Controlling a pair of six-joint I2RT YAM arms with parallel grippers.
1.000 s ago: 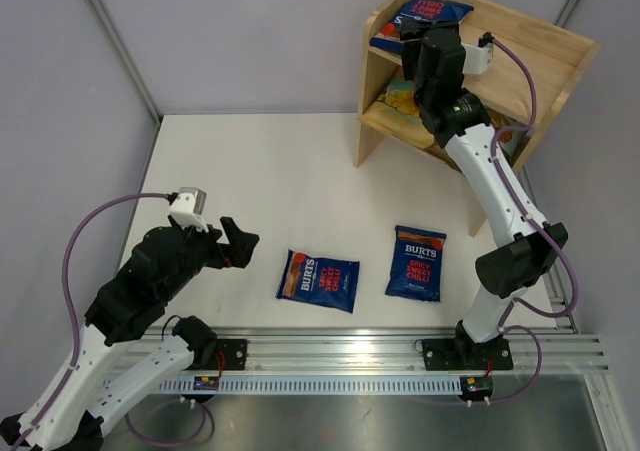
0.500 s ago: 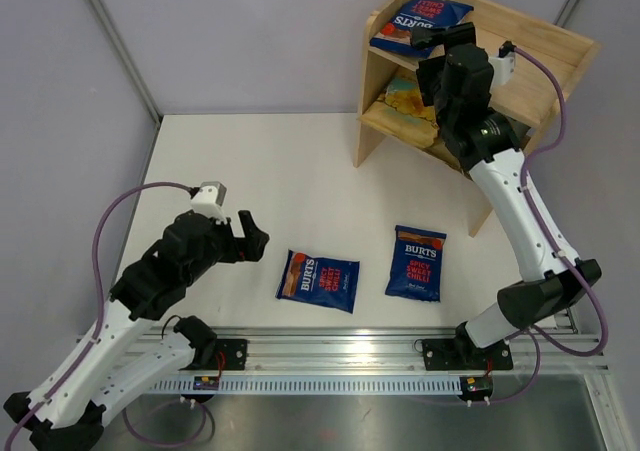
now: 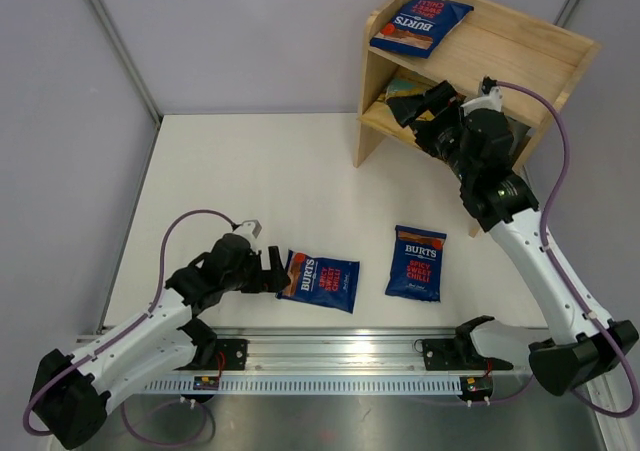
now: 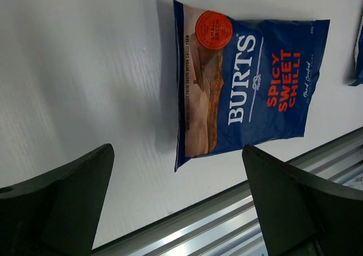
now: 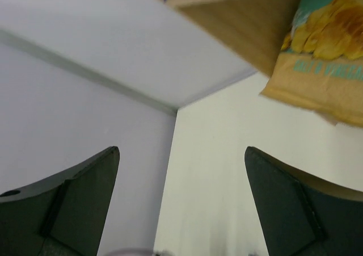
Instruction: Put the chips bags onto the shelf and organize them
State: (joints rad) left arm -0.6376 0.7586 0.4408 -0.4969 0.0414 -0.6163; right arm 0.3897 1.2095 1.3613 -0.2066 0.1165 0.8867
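Observation:
My left gripper moves down and to the right in the top view onto the centre bag's brown-printed edge next, since that edge lies nearest its open fingers.
One dark blue Burts bag (image 3: pixel 421 23) lies on the top tier of the wooden shelf (image 3: pixel 540 46). Two more lie flat on the table, one at the centre (image 3: pixel 318 280) and one to its right (image 3: pixel 416 262). A tan-yellow bag (image 5: pixel 323 57) with a teal patch lies on the lower tier, mostly hidden in the top view. I cannot make out the light blue bag. My left gripper (image 3: pixel 274 270) is open and low at the left edge of the centre bag (image 4: pixel 249 85), empty (image 4: pixel 177 152). My right gripper (image 3: pixel 418 103) is open and empty in front of the lower tier (image 5: pixel 181 151).
The metal rail (image 3: pixel 400 351) runs along the table's near edge, close to the centre bag. Grey walls close the back and left (image 3: pixel 250 41). The shelf's side panel (image 3: pixel 368 131) stands on the table at the back right.
My left arm has dropped and reached right to the centre bag's edge. My right gripper has drawn back from the top tier down to the lower tier, leaving the blue bag uncovered.

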